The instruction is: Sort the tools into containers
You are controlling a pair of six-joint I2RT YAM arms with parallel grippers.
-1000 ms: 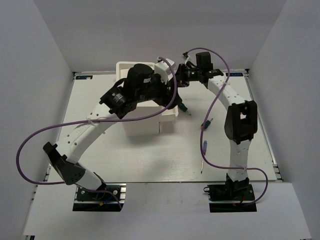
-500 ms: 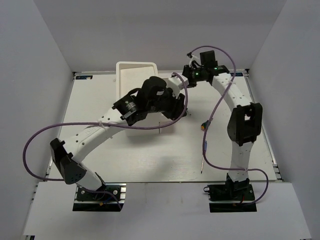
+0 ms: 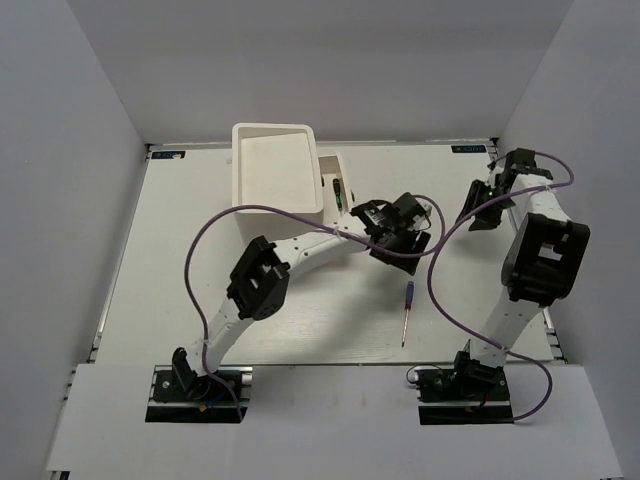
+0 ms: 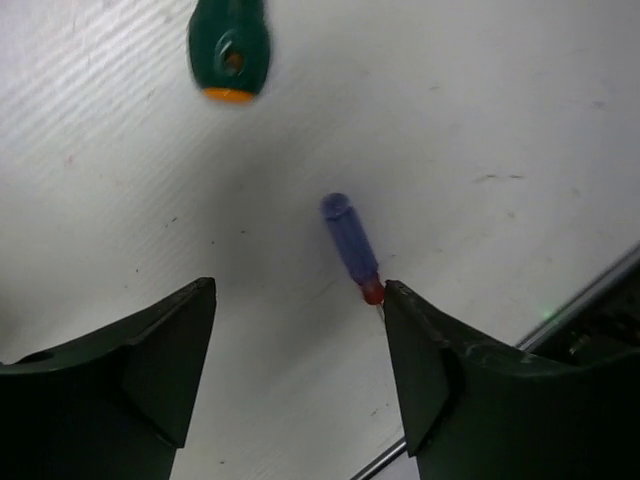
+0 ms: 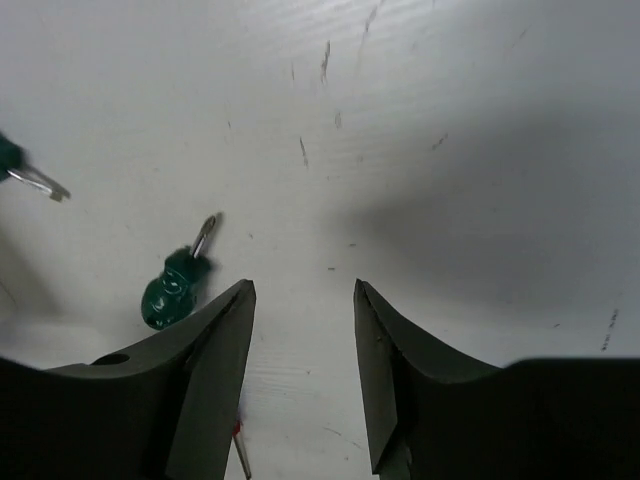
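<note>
The slim blue-handled screwdriver lies below and back, so my left gripper will lower its open fingers back around the slim blue-handled screwdriver's handle [image 3: 408, 300] [image 4: 363, 268] beside the red collar.
My left gripper [image 3: 397, 238] is open and empty, low over the table right of the bins. In its wrist view the jaws [image 4: 298, 290] frame the slim blue-handled screwdriver [image 4: 350, 243], with the orange-green stubby screwdriver [image 4: 228, 48] beyond. The blue screwdriver [image 3: 406, 297] lies just in front of that gripper. My right gripper [image 3: 476, 212] is open and empty at the far right; its wrist view [image 5: 303, 285] shows a green stubby screwdriver [image 5: 173, 287]. The tall white bin [image 3: 252, 184] and the narrow bin [image 3: 347, 172] stand at the back. A dark tool [image 3: 338, 191] lies in the narrow bin.
A second green handle with a metal shaft [image 5: 30, 175] shows at the left edge of the right wrist view. Purple cables [image 3: 447, 310] loop over the table beside both arms. White walls close the table on three sides.
My left arm has swung from above the bins out to the right, down over the screwdrivers. My right arm has pulled back from the bins to the far right edge.
</note>
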